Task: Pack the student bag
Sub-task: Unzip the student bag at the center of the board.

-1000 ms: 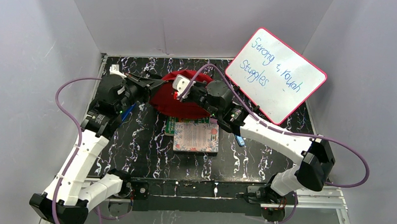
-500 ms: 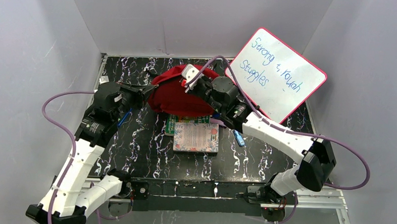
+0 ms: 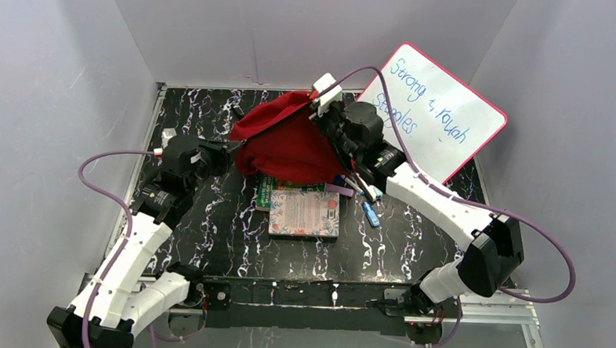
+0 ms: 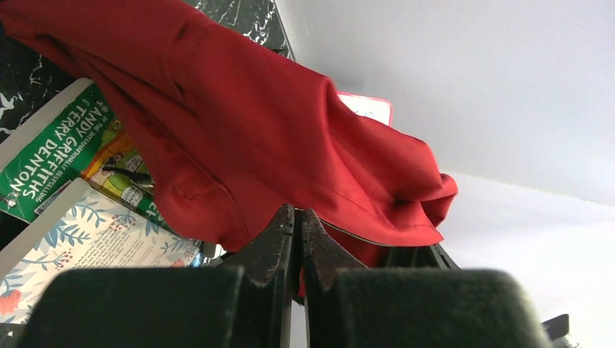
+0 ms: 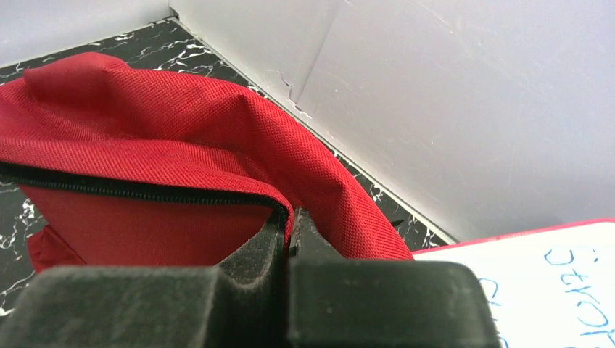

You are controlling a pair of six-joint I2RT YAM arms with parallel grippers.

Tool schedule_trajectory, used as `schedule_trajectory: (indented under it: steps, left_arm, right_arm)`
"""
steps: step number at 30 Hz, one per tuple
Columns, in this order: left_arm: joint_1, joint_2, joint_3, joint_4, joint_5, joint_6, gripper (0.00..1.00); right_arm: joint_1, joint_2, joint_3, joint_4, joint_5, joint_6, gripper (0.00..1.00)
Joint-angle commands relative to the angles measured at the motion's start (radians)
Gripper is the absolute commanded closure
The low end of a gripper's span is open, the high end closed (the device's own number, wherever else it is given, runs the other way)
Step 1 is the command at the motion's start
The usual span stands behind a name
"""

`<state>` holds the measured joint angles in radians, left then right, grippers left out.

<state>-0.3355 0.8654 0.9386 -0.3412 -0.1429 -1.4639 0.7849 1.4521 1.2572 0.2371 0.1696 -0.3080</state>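
Observation:
The bag's opening is drawn narrow between both grippers, so next my right gripper should tip the bag's upper edge (image 3: 309, 106) (image 5: 286, 205) by the dark zipper further down, then release it.
The red student bag (image 3: 286, 146) hangs stretched between my two grippers above the back of the table. My left gripper (image 3: 231, 149) is shut on the bag's left edge; in the left wrist view the fabric (image 4: 239, 138) runs into the closed jaws (image 4: 297, 217). My right gripper (image 3: 319, 105) is shut on the bag's upper right edge beside the dark zipper (image 5: 130, 190), with red fabric (image 5: 181, 130) pinched at the jaw tips (image 5: 291, 217). The bag's inside is hidden.
Two books lie under and in front of the bag: a green one (image 3: 266, 189) and a floral one (image 3: 305, 213) on top. A blue item (image 3: 371, 216) and pens (image 3: 351, 184) lie at the right. A pink-framed whiteboard (image 3: 429, 116) leans at the back right.
My right gripper has lifted and moved back and right with the bag's edge, stretching the bag upward. My left arm has drawn down and left, still holding the left edge.

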Motion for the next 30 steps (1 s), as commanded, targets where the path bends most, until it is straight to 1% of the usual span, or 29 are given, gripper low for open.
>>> schedule_trajectory:
  steps: [1, 5, 8, 11, 15, 21, 23, 25, 27, 30]
  left_arm:
    - [0.052, -0.002, -0.026, 0.024, -0.136, 0.002, 1.0]
    - [0.094, 0.033, -0.021, 0.045, -0.107, 0.03, 1.0]
    - [0.139, 0.065, -0.051, 0.081, -0.059, 0.04, 1.0]
    - [0.175, 0.101, -0.108, 0.155, 0.017, 0.031, 1.0]
    - [0.192, 0.165, -0.174, 0.271, 0.095, 0.042, 1.0]
    - [0.217, 0.225, -0.182, 0.337, 0.142, 0.132, 1.0]
    - [0.23, 0.227, -0.167, 0.379, 0.184, 0.176, 1.0]
    - [0.234, 0.227, -0.13, 0.376, 0.204, 0.247, 0.9]
    - [0.234, 0.225, -0.077, 0.351, 0.22, 0.336, 0.76]
    - [0.234, 0.227, 0.026, 0.229, 0.252, 0.542, 0.62]
  right_arm:
    - [-0.123, -0.019, 0.1, -0.022, 0.214, 0.068, 1.0]
    - [-0.167, -0.009, 0.13, -0.059, 0.2, 0.117, 1.0]
    - [-0.19, -0.009, 0.133, -0.072, 0.187, 0.146, 1.0]
    - [-0.207, -0.012, 0.13, -0.081, 0.162, 0.171, 1.0]
    - [-0.217, -0.011, 0.129, -0.088, 0.14, 0.18, 1.0]
    - [-0.222, -0.007, 0.143, -0.101, 0.1, 0.185, 1.0]
    - [-0.223, -0.009, 0.143, -0.101, 0.03, 0.181, 1.0]
    - [-0.223, -0.008, 0.144, -0.104, -0.057, 0.176, 1.0]
    - [-0.223, -0.002, 0.151, -0.115, -0.113, 0.172, 1.0]
    - [-0.223, 0.013, 0.174, -0.145, -0.162, 0.162, 1.0]
